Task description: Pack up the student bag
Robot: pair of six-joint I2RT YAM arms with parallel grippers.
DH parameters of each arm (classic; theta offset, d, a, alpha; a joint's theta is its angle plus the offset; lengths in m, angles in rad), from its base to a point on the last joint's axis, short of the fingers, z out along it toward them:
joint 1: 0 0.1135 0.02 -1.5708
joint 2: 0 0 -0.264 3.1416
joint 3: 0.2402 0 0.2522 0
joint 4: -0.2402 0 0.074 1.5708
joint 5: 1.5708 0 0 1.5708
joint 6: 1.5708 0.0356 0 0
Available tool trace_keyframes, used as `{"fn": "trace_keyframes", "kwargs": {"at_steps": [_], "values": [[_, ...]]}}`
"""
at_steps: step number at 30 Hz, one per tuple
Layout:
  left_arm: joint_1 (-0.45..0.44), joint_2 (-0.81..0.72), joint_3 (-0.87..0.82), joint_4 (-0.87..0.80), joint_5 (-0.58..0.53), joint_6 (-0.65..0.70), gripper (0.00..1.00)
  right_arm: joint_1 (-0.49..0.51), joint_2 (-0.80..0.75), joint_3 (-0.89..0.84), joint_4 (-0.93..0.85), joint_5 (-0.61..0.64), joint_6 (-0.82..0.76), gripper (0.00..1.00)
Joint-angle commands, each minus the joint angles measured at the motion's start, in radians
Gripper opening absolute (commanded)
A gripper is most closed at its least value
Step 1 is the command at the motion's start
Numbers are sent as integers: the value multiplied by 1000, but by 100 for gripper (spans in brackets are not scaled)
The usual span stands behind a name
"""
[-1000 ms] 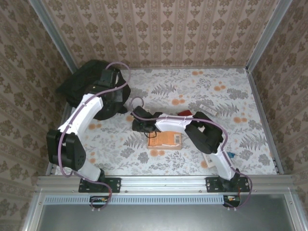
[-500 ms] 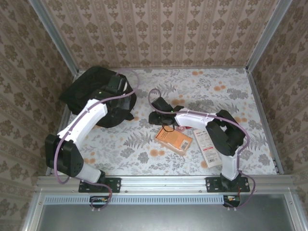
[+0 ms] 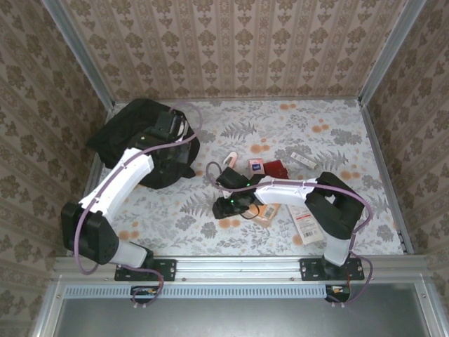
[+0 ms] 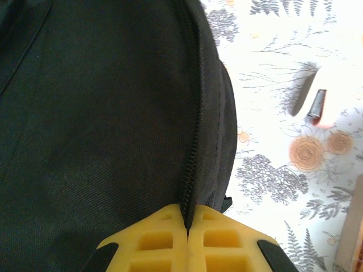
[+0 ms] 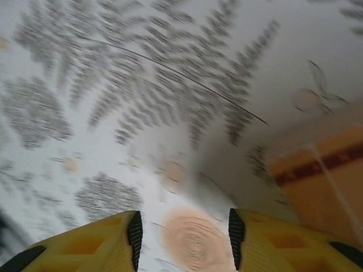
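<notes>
The left gripper pulls back toward the bare tablecloth beside the orange book next and releases the bag's zipper seam, as the bag [image 3: 133, 137] lies far out by the wall.
The student bag [image 3: 133, 137], a big black fabric backpack, lies at the table's far left. My left gripper [image 3: 168, 130] rests on its right side. In the left wrist view the yellow fingers [image 4: 164, 226] are shut on the bag's [image 4: 85, 113] zipper seam [image 4: 193, 141]. My right gripper [image 3: 228, 202] hovers low over the middle of the table, just left of an orange book [image 3: 272, 210]. In the right wrist view it [image 5: 184, 238] stands open with bare tablecloth between the pads, and the orange book [image 5: 323, 181] is at the right.
Small items lie behind the right arm: a pink thing [image 3: 230, 160], a small box [image 3: 257, 166], a red packet [image 3: 276, 168] and a white strip [image 3: 303, 159]. A white packet [image 3: 306, 223] lies near the right arm's base. Patterned walls enclose the table on three sides.
My right gripper has swung back from the far middle toward the near side, beside the orange book. The book has shifted slightly right. The left gripper stays shut on the bag.
</notes>
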Motion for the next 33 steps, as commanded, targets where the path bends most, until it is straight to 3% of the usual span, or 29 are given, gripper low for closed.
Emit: {"fn": "trace_keyframes", "kwargs": {"at_steps": [1, 7, 11, 18, 24, 33], "values": [[-55, -50, 10, -2, 74, 69, 0, -20, -18, -11, -105, 177, 3, 48], [-199, -22, 28, -54, 57, 157, 0, -187, -14, -18, -102, 342, 97, 48], [-259, -14, 13, -97, 30, 162, 0, -287, -17, -4, -90, 367, 112, 48], [-345, -27, -68, -138, 14, 165, 0, -312, -106, 14, -71, 319, 46, 50], [-485, 33, -91, -179, -54, 141, 0, -357, -222, 4, -74, 291, 56, 53], [-630, 169, -106, -51, -17, 188, 0, -459, -370, -94, -31, 301, 135, 55]]}}
